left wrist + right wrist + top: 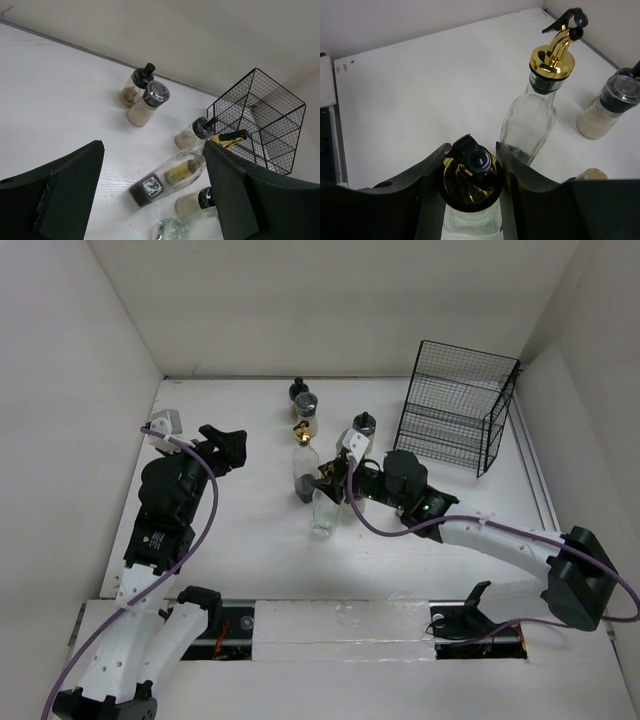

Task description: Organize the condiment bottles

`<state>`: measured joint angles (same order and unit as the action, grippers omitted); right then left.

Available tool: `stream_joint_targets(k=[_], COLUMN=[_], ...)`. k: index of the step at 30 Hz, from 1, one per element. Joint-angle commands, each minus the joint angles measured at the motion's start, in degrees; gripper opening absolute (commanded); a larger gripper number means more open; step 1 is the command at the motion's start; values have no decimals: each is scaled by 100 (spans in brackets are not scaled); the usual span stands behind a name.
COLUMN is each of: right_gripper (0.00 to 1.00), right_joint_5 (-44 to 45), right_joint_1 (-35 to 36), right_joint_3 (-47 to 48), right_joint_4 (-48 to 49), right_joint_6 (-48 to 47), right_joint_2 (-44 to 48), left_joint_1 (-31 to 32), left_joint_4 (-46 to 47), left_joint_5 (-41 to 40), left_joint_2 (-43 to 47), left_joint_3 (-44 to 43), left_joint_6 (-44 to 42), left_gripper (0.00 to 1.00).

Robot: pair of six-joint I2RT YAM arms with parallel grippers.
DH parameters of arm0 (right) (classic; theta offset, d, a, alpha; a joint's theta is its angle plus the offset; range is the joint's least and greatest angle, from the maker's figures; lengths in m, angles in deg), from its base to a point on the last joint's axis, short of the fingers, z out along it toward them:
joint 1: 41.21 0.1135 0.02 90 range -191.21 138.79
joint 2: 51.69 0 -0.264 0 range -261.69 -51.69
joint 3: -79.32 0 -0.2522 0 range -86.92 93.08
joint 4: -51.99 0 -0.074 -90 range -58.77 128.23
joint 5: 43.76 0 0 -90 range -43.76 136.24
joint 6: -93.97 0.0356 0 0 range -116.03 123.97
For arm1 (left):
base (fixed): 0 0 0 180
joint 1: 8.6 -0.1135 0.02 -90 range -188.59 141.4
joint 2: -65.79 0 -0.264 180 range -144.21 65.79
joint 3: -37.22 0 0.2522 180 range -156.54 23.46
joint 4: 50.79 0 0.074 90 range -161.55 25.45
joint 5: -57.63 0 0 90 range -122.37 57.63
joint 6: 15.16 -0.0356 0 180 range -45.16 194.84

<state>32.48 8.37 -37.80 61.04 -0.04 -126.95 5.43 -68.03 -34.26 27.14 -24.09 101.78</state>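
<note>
The rack's far end [447, 362] is empty, so next the right gripper will go up, outward and rightward in the top view, then down, and release the bottle there.
My right gripper [472, 150] is shut on the gold pourer top of a tall clear glass bottle [469, 220], which stands upright at the table's middle [324, 512]. A second tall clear bottle [532, 115] with a gold pourer and dark liquid at the bottom stands just beyond it [304, 475]. Squat black-capped jars stand behind them [306, 408] [297, 390], and one stands to the right [363, 425]. My left gripper [228, 445] is open and empty, left of the bottles. In the left wrist view [153, 150] it faces the group of bottles.
The black wire rack [455, 405] stands at the back right, also seen in the left wrist view [260, 120]. White walls close the table on the left, back and right. The left wrist view shows one more jar [195, 201] low among the bottles.
</note>
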Motion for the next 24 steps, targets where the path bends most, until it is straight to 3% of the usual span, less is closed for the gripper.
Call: stream_joint_targets(k=[1, 8, 13, 20, 24], right_gripper=[6, 0, 0, 0, 0], right_joint_5=[39, 312, 717, 910, 1243], right_joint_1=[52, -54, -771, -2371, -2945], right_joint_3=[465, 2012, 2952, 4543, 5464], right_joint_4=[418, -171, -793, -1515, -1638], right_joint_6=[67, 14, -47, -100, -100], right_joint_2=[845, 1453, 1383, 294, -565], left_joint_1=[-31, -31, -31, -31, -31], left_joint_4=[296, 296, 234, 234, 234], left_joint_5=[48, 48, -4, -4, -4], left_joint_2=[173, 174, 244, 297, 350], left_joint_3=[18, 18, 18, 18, 18], left_joint_6=[31, 31, 31, 31, 83], left_gripper=[78, 76, 76, 76, 76])
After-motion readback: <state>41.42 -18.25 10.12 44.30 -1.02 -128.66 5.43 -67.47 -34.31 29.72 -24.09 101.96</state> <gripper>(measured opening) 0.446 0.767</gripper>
